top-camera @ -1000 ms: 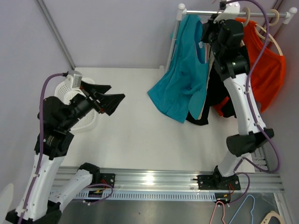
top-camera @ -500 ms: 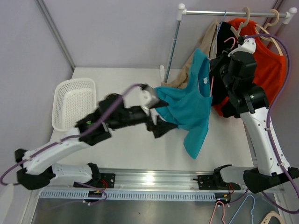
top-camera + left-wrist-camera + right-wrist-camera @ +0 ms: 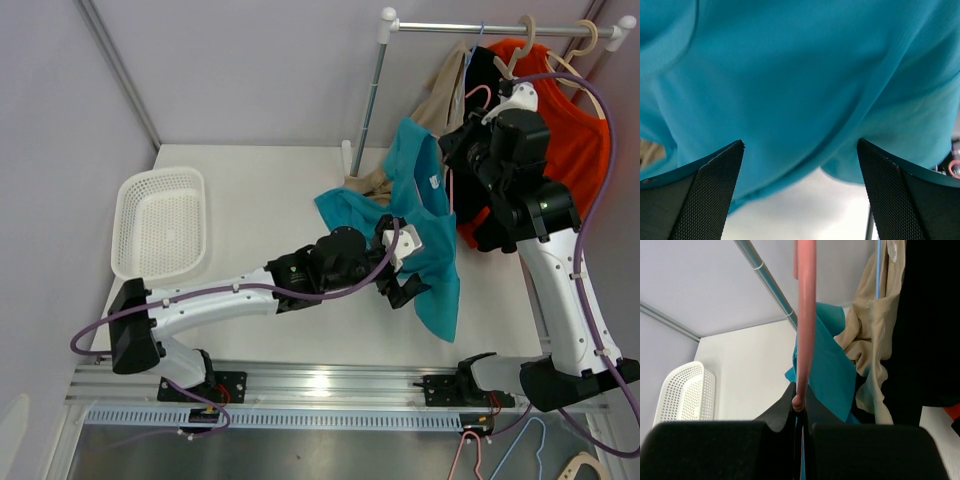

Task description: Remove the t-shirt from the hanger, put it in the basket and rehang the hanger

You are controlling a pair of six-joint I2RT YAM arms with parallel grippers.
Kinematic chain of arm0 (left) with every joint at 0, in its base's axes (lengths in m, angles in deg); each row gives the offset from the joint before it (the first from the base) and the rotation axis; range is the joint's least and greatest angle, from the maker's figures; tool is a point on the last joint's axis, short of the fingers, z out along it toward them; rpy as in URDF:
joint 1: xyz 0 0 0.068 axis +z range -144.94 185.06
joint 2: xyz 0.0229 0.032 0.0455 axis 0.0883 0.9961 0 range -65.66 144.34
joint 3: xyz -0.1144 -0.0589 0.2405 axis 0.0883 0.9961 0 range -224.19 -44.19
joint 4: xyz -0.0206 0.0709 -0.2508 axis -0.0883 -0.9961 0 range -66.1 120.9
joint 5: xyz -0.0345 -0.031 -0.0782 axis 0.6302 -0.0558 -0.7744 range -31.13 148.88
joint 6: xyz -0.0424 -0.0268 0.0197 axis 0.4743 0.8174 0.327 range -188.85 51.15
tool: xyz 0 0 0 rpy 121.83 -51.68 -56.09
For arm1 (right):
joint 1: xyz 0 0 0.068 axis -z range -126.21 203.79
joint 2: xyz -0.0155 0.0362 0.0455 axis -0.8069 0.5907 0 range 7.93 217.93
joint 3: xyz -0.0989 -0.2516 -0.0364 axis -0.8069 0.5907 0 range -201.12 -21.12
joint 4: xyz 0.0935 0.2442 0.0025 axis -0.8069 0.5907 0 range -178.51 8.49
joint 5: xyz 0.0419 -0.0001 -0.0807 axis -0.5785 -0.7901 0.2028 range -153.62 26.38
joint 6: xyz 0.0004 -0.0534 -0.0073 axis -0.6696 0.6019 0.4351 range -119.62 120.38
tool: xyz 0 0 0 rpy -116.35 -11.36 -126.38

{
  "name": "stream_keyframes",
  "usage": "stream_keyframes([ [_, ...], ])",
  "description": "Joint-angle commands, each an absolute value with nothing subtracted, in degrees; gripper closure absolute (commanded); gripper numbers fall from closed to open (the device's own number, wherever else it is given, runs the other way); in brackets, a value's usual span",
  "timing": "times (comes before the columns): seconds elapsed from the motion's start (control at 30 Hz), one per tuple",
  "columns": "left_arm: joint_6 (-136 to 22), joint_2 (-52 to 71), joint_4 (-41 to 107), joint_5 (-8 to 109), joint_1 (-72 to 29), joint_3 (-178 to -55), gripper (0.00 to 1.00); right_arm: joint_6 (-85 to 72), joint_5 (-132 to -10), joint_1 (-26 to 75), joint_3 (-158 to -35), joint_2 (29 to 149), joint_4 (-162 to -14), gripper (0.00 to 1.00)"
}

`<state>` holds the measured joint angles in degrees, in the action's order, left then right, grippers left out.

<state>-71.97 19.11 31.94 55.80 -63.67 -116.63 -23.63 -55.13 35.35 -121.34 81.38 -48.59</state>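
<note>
My left gripper edges its open fingers to the right in the top view around the shirt's lower fold next, since it hangs just that way.
A teal t-shirt point(image 3: 424, 218) hangs from a pink hanger point(image 3: 474, 94), held off the rail in front of the rack. My right gripper point(image 3: 458, 150) is shut on the hanger; in the right wrist view the pink wire point(image 3: 804, 315) runs down into the pinched fingers of that gripper point(image 3: 801, 402). The left arm reaches across the table, and its gripper point(image 3: 405, 285) stands open at the shirt's lower part. In the left wrist view, teal cloth point(image 3: 790, 75) fills the frame just above the spread left gripper point(image 3: 801, 145), with nothing between the fingers.
A clothes rail point(image 3: 480, 28) on a pole point(image 3: 368, 100) carries an orange shirt point(image 3: 572, 140), a black garment point(image 3: 486, 66) and a beige one point(image 3: 440, 100). A white basket point(image 3: 160, 225) sits at the table's left. Spare hangers point(image 3: 500, 455) lie below the front rail.
The left arm swung from beside the basket across to the teal shirt, staying open. The right gripper brought the hanger and shirt off the rail, down and forward.
</note>
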Motion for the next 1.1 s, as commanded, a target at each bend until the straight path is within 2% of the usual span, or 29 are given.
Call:
stream_keyframes([
  [0.0, -74.8, 20.5, 42.0, 58.6, -65.2, -118.9, 0.0, -24.5, -56.9, 35.1, -123.1, 80.3, -49.1, 1.0],
  [0.17, -74.7, 21.3, 44.3, 58.1, -66.2, -118.3, 0.01, -24.4, -56.9, 35.1, -123.2, 80.1, -49.0, 1.0],
  [0.2, -74.6, 21.6, 44.3, 58.1, -66.2, -118.3, 0.08, -24.6, -57.0, 35.1, -123.2, 80.3, -49.1, 1.0],
  [0.23, -74.6, 22.5, 44.1, 57.6, -66.2, -119.3, 0.22, -24.8, -57.3, 35.0, -123.2, 80.3, -49.0, 1.0],
  [0.27, -74.2, 22.8, 43.6, 57.4, -66.2, -119.7, 0.5, -24.9, -57.6, 35.1, -123.2, 80.4, -49.2, 1.0],
  [0.33, -74.0, 23.5, 42.2, 56.2, -66.5, -121.2, 0.8, -25.1, -57.4, 35.1, -123.2, 80.8, -49.4, 1.0],
  [0.37, -74.0, 23.4, 41.7, 54.5, -66.7, -121.7, 0.99, -24.8, -57.3, 35.1, -123.9, 81.1, -49.5, 1.0],
  [0.53, -78.5, 18.4, 42.2, 51.2, -73.7, -118.1, 0.99, -22.8, -54.6, 35.1, -127.3, 84.8, -50.1, 1.0],
  [0.67, -79.2, 18.1, 36.5, 50.6, -80.6, -122.4, 0.99, -22.6, -53.4, 35.1, -129.0, 88.5, -50.3, 1.0],
  [0.7, -78.4, 18.6, 36.2, 49.0, -81.6, -124.4, 0.99, -23.7, -53.4, 35.0, -129.0, 89.0, -50.5, 1.0],
  [0.73, -77.0, 19.2, 34.1, 40.0, -83.0, -125.5, 0.99, -24.4, -54.3, 35.1, -128.6, 89.5, -50.8, 1.0],
  [0.77, -76.5, 19.8, 33.5, 36.7, -83.7, -126.9, 0.99, -24.8, -55.3, 35.1, -128.3, 90.3, -51.2, 1.0],
  [0.83, -75.9, 19.9, 33.3, 34.4, -84.9, -125.9, 0.99, -24.7, -56.1, 35.1, -129.0, 90.8, -50.9, 1.0],
  [0.97, -71.1, 17.1, 35.2, 43.5, -80.7, -117.2, 0.99, -21.5, -56.8, 35.1, -134.6, 90.9, -45.5, 1.0],
  [1.07, -58.2, 17.2, 34.9, 38.0, -67.7, -112.3, 0.99, -19.4, -60.7, 35.2, -141.5, 91.2, -36.6, 1.0],
])
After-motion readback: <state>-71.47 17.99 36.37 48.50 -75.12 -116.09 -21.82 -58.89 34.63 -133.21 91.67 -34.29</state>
